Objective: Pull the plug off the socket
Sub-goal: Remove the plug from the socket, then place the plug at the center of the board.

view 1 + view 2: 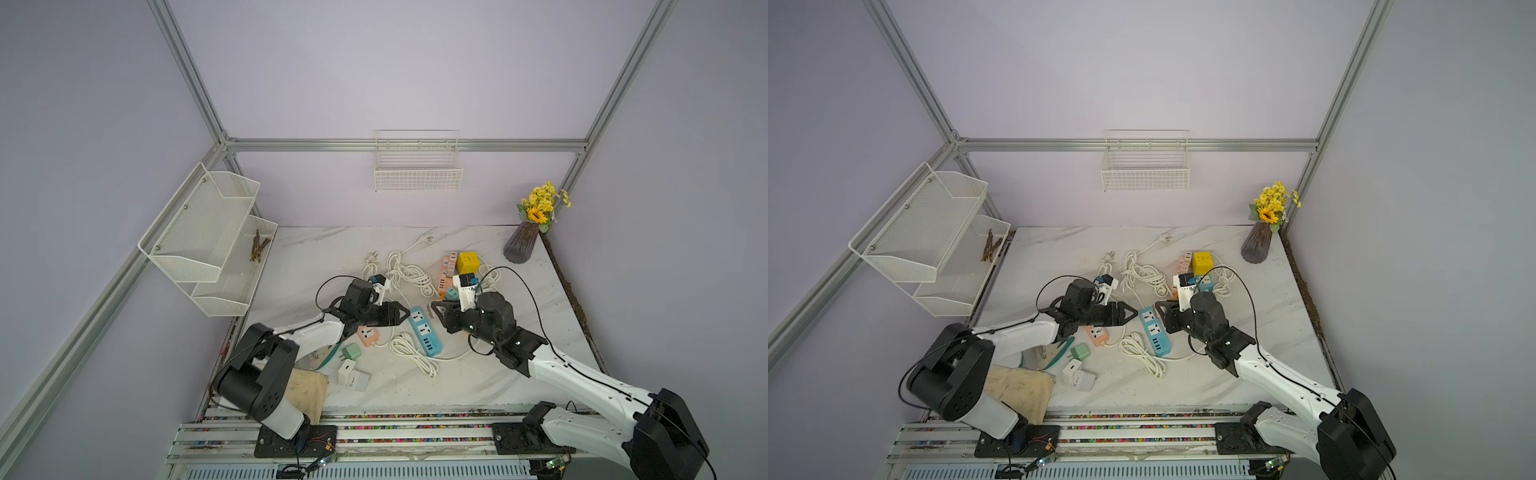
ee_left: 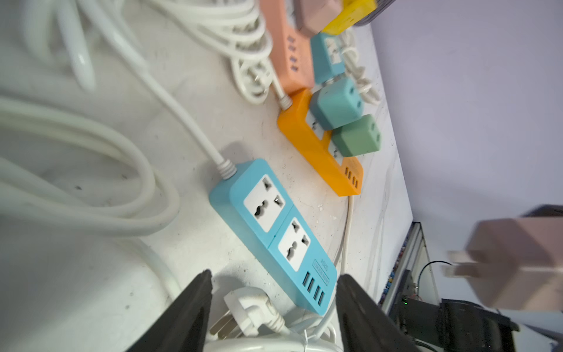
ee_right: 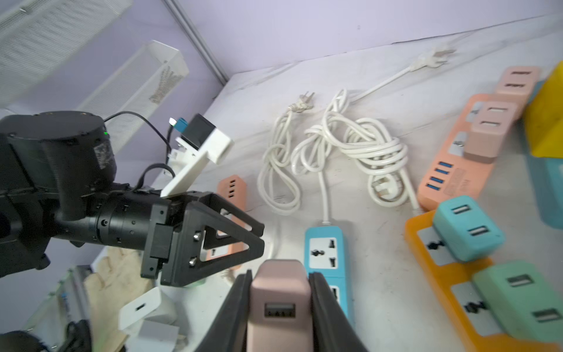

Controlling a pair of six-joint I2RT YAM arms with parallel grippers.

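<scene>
The pink plug (image 3: 278, 292) goes back and down with my right gripper next, to be released on the bare tabletop by the white chargers, which lies below and back.
The blue socket strip (image 1: 424, 330) (image 1: 1154, 331) (image 2: 274, 231) (image 3: 327, 253) lies flat mid-table with both of its outlets bare. My right gripper (image 1: 434, 309) (image 3: 280, 274) is shut on a pink plug (image 3: 278, 292) with a USB port. It holds the plug in the air just right of the strip, its prongs free (image 2: 515, 262). My left gripper (image 1: 409, 312) (image 1: 1136, 312) (image 2: 271, 277) is open at the strip's left side. Nothing sits between its fingers; a white cable plug (image 2: 246, 311) lies on the table below them.
An orange strip (image 2: 320, 152) (image 3: 441, 274) carries a teal and a green adaptor. A salmon strip (image 3: 451, 170) with pink adaptors, a yellow cube (image 1: 467, 262) and a vase (image 1: 519, 247) stand behind. Coiled white cables (image 1: 409, 274), a peach socket (image 1: 368, 336) and white chargers (image 1: 351, 374) lie around.
</scene>
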